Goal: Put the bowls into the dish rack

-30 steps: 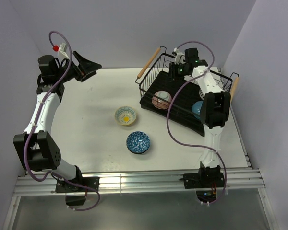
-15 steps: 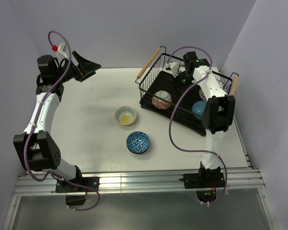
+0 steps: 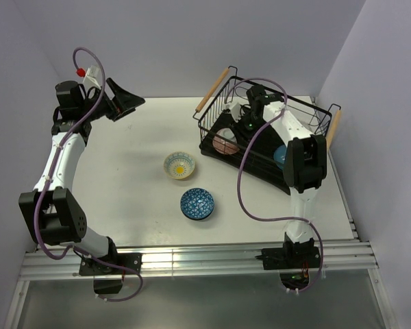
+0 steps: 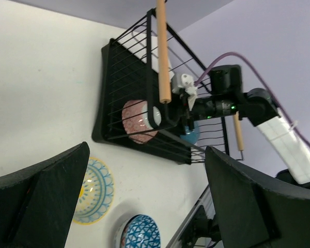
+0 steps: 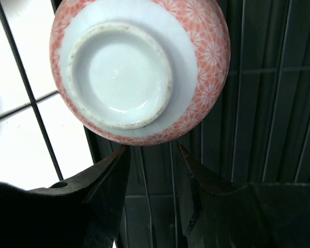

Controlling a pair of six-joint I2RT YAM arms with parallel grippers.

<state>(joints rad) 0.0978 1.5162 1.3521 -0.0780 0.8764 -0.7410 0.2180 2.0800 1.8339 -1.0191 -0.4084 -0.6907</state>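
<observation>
The robot's left gripper needs to go down next, to its right in the top view, onto the rim of the yellow-centred bowl (image 3: 179, 165) away from the rack, because that bowl sits below and isn't loaded.
The black wire dish rack (image 3: 207, 131) stands at the back right, also seen in the left wrist view (image 4: 119, 88). Inside it a pink bowl (image 3: 224, 143) lies bottom up (image 5: 139, 67), and a plain blue bowl (image 3: 281, 156) sits further right. On the table are a yellow-centred bowl (image 3: 179, 165) and a blue patterned bowl (image 3: 197, 203). My right gripper (image 5: 152, 150) reaches into the rack (image 3: 237, 128), open, its tips just short of the pink bowl's side with nothing between them. My left gripper (image 3: 123, 103) hangs wide open and empty at the far left.
Two light wooden handles (image 3: 212, 89) (image 3: 334, 127) stick out from the rack's ends. Its slatted base (image 5: 258, 119) lies under my right fingers. The purple wall closes in behind and to the right. The right arm's cable (image 3: 243, 178) loops over the rack's front edge.
My right gripper has moved from the rack's back toward the pink bowl and its jaws have spread wider. The left arm has barely shifted.
</observation>
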